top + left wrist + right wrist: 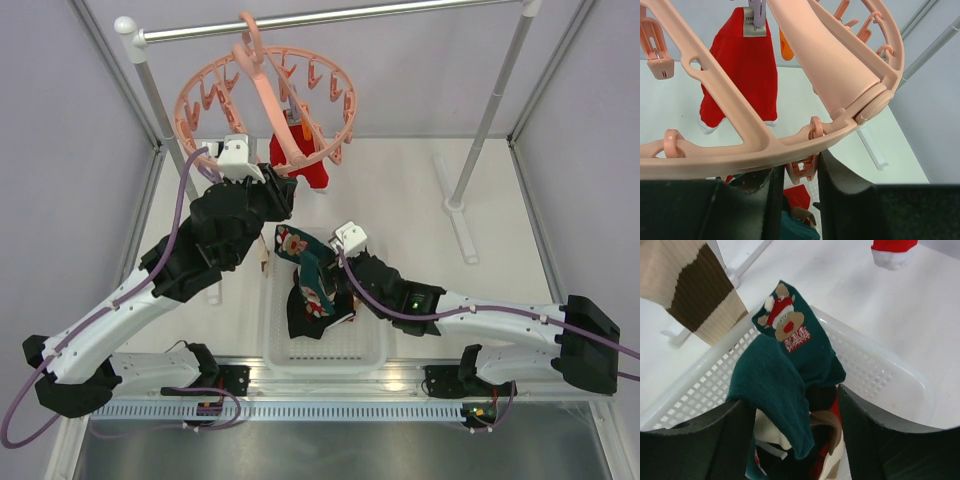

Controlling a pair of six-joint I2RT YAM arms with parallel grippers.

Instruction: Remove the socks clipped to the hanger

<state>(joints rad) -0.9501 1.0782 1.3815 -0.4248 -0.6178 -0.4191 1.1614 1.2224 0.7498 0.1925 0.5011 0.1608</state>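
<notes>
My right gripper should sweep to its left in the top view next and tilt its fingers up, because the toe edge of the beige-brown sock hangs there beside the basket.
The salmon-pink hanger [262, 85] hangs from the metal rail, and its ring fills the left wrist view [830, 65]. A red sock [312, 178] [745, 75] dangles from a clip on it. My left gripper [283, 190] [801, 172] sits under the ring's near rim, shut on a small pink clip [802, 169]. My right gripper [322, 278] [797, 405] hovers open over the basket. A dark teal sock with a reindeer pattern [775, 385] [297, 245] is in the basket below its fingers. More socks [825, 440] are piled below it.
A white perforated basket [330, 350] [890, 375] stands between the arm bases. A beige-brown ribbed sock [695, 290] shows just outside the basket's far left. The rail [330, 18] rests on posts; the right post [490, 110] has a foot [460, 225] on the table.
</notes>
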